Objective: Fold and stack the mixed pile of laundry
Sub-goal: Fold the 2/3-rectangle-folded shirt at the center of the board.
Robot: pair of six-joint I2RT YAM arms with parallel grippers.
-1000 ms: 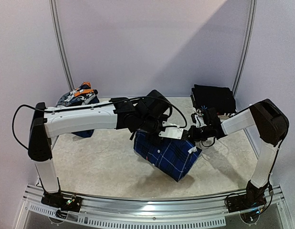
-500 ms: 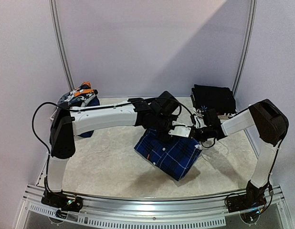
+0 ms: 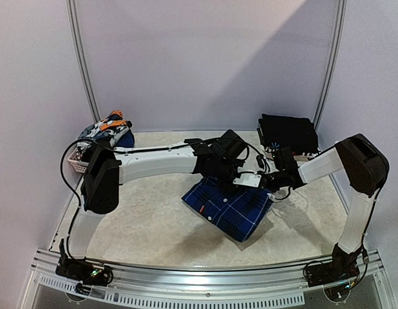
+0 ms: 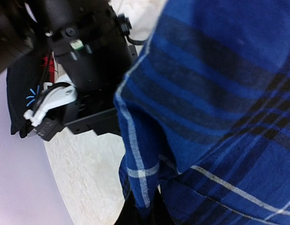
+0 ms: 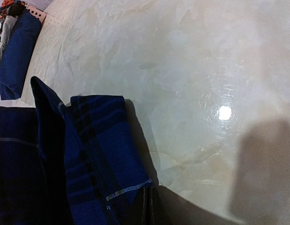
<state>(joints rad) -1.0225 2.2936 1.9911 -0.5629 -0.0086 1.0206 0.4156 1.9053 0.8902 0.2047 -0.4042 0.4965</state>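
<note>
Bare tabletop lies to the left in the top view, so next my left gripper needs to drag the slanted shirt that way, straightening it, and release.
A blue plaid shirt lies partly folded in the middle of the table. My left gripper reaches across from the left and is shut on the shirt's right upper edge; in the left wrist view a fold of plaid shirt runs down between the fingers. My right gripper meets it at the same corner, shut on the hemmed edge of the plaid shirt. The rest of the mixed laundry pile sits at the back left. Folded clothes, with a black printed top uppermost, lie stacked at the back right.
A pale lattice basket holds the pile at the back left, with a blue garment hanging over its side. The marbled tabletop ends at a metal rail in front. The left arm spans the middle.
The left arm has stretched further right, carrying the shirt's edge toward the right gripper. The shirt has sunk flatter onto the table. The right gripper has closed on the shirt's edge.
</note>
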